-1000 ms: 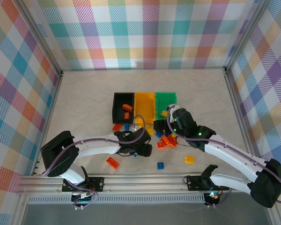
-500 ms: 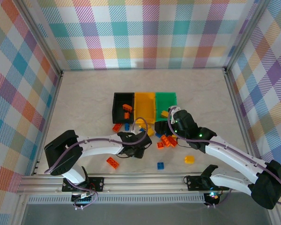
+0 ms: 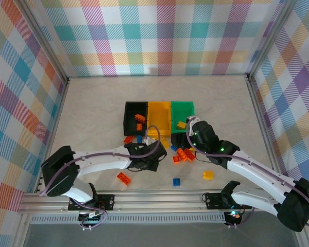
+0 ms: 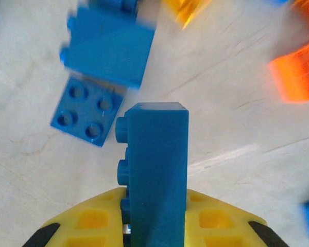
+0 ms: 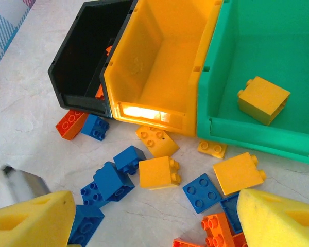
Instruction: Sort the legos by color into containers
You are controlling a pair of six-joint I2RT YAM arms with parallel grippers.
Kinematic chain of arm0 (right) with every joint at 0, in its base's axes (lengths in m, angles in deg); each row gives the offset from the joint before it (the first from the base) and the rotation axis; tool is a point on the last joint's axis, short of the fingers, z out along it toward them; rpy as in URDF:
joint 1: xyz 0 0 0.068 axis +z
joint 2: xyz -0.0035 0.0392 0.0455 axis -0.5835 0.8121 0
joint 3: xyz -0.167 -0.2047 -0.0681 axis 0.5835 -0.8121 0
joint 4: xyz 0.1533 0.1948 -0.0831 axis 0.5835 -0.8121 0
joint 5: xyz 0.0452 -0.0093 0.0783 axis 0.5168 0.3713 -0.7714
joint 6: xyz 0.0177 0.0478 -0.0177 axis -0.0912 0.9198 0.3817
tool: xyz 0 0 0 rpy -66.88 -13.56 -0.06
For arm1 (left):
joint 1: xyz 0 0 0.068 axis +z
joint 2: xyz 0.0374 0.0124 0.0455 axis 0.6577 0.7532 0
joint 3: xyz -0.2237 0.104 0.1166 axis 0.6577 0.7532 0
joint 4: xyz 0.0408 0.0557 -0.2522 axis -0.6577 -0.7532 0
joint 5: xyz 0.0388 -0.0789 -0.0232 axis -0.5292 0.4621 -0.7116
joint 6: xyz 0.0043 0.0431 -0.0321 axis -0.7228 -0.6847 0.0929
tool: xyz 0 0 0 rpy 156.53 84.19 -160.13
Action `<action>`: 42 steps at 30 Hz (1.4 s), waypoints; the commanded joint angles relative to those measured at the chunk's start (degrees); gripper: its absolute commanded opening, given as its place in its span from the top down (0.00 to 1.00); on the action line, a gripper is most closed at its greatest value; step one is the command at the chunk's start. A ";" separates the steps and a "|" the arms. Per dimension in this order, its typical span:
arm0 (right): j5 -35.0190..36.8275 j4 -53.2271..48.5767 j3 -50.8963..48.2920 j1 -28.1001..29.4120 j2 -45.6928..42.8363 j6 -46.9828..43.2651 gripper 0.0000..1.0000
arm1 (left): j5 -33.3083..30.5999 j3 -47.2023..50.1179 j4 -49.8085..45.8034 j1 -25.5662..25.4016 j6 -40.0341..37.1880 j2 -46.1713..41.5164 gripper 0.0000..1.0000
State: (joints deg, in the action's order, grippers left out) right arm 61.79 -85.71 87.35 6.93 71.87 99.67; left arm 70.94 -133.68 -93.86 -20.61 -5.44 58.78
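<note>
My left gripper holds the blue lego. Next I will lift it, move it outward over the bottom of the empty yellow-orange bin point(image 3: 159, 115) and let it go.
My left gripper point(image 4: 157, 218) is shut on a blue lego point(image 4: 157, 170), which stands upright between the yellow pads point(image 4: 87, 224); in the top view this gripper point(image 3: 150, 161) hangs low over the table, in front of the yellow-orange bin point(image 3: 159, 117). My right gripper point(image 5: 154, 226) is open over loose blue, yellow and orange legos, with nothing between its fingers point(image 5: 31, 216). The black bin point(image 5: 87, 56), the yellow-orange bin point(image 5: 159, 51) and the green bin point(image 5: 268, 46) stand in a row just beyond it. A yellow lego point(image 5: 262, 99) lies in the green bin.
Orange legos point(image 3: 139, 119) lie in the black bin point(image 3: 129, 117). Loose on the table nearer the arms are an orange lego point(image 3: 124, 178), a blue one point(image 3: 176, 181) and a yellow one point(image 3: 208, 175). An orange cluster point(image 3: 184, 154) lies under the right arm.
My left gripper has risen a little and its elbow has swung left. The right gripper has shifted slightly nearer, off the green bin's front.
</note>
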 commanded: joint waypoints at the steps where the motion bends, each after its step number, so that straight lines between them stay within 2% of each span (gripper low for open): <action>1: 1.35 0.36 -1.39 -0.51 -1.39 1.50 0.17 | -2.14 -7.54 -0.79 6.25 -3.08 -2.15 0.89; 4: 2.08 -0.21 -1.91 -0.79 -2.05 1.91 0.17 | -1.43 -14.46 0.67 12.25 -5.48 2.78 0.91; 7: 2.60 -1.21 -2.14 -1.14 -3.01 2.11 0.17 | -1.99 -22.64 0.59 15.64 -7.30 10.69 0.93; 13: 2.78 -2.67 -2.74 -1.41 -5.38 2.53 0.17 | -4.02 -38.43 -3.10 17.96 -7.61 26.83 0.97; 20: 2.37 -4.76 -3.36 -1.50 -7.41 2.60 0.17 | -5.78 -49.79 -8.54 18.63 -6.15 37.64 0.97; 23: 2.43 -5.63 -3.58 -1.58 -8.27 2.71 0.17 | -5.15 -52.05 -9.46 18.62 -6.02 39.62 0.87; 30: 2.34 -7.72 -3.57 -1.67 -8.49 3.75 0.17 | -3.73 -52.45 -7.97 18.39 -5.58 38.33 0.50; 35: 2.59 -9.54 -3.92 -1.68 -8.63 4.95 0.17 | -2.70 -51.83 -7.40 18.06 -5.61 35.31 0.40; 38: 3.18 -12.36 -4.01 -1.76 -8.44 7.20 0.17 | -1.11 -47.94 -4.46 17.56 -5.18 30.45 0.32; 42: 4.17 -19.82 -4.95 -1.93 -7.85 12.72 0.17 | 2.10 -36.44 3.15 16.27 -3.79 20.62 0.10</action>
State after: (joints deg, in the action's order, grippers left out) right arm 64.65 -98.60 83.78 5.47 64.22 107.41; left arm 70.13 -174.94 -96.22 -3.16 -10.55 87.63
